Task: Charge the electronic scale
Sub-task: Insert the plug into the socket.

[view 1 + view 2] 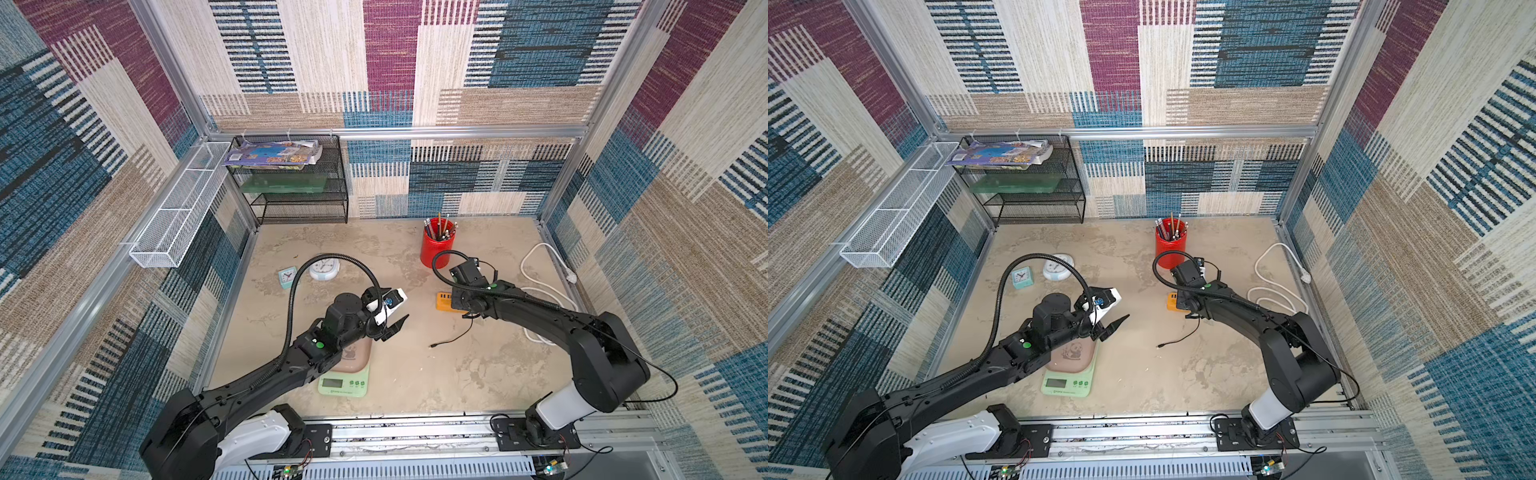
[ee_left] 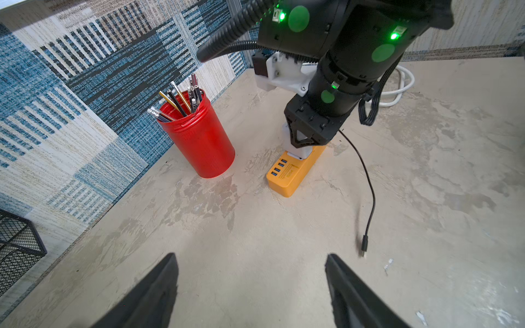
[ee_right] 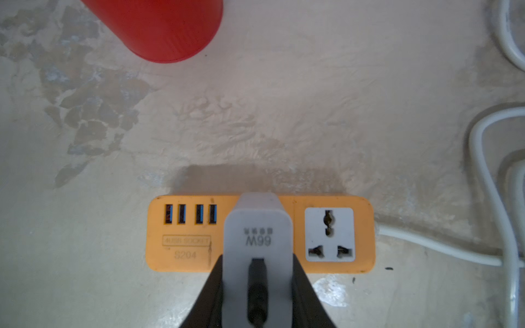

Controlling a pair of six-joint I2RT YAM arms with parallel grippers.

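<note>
The robot needs to slide the charger (image 3: 257,227) and strip with its right gripper toward the bare tabletop by the USB ports and then let go, because the plug end is short of the scale.
The electronic scale (image 1: 344,384) (image 1: 1067,384) lies near the table's front edge, mint green with a pink panda tray, partly under my left arm. My left gripper (image 2: 251,257) (image 1: 397,313) hovers open and empty over bare table just beyond the scale. My right gripper (image 3: 257,258) is shut on a white charger (image 3: 257,227) (image 2: 298,149) that stands on the orange power strip (image 3: 184,247) (image 2: 289,176). The thin black cable (image 2: 369,184) runs from the charger, and its free plug end (image 2: 364,244) (image 1: 434,345) lies on the table between the arms.
A red pencil cup (image 1: 436,249) stands just behind the strip. A round white clock (image 1: 324,268) and a small mint alarm clock (image 1: 286,276) sit at mid left. A black mesh shelf (image 1: 299,187) fills the back left corner. The strip's white cord (image 1: 540,266) loops at the right wall.
</note>
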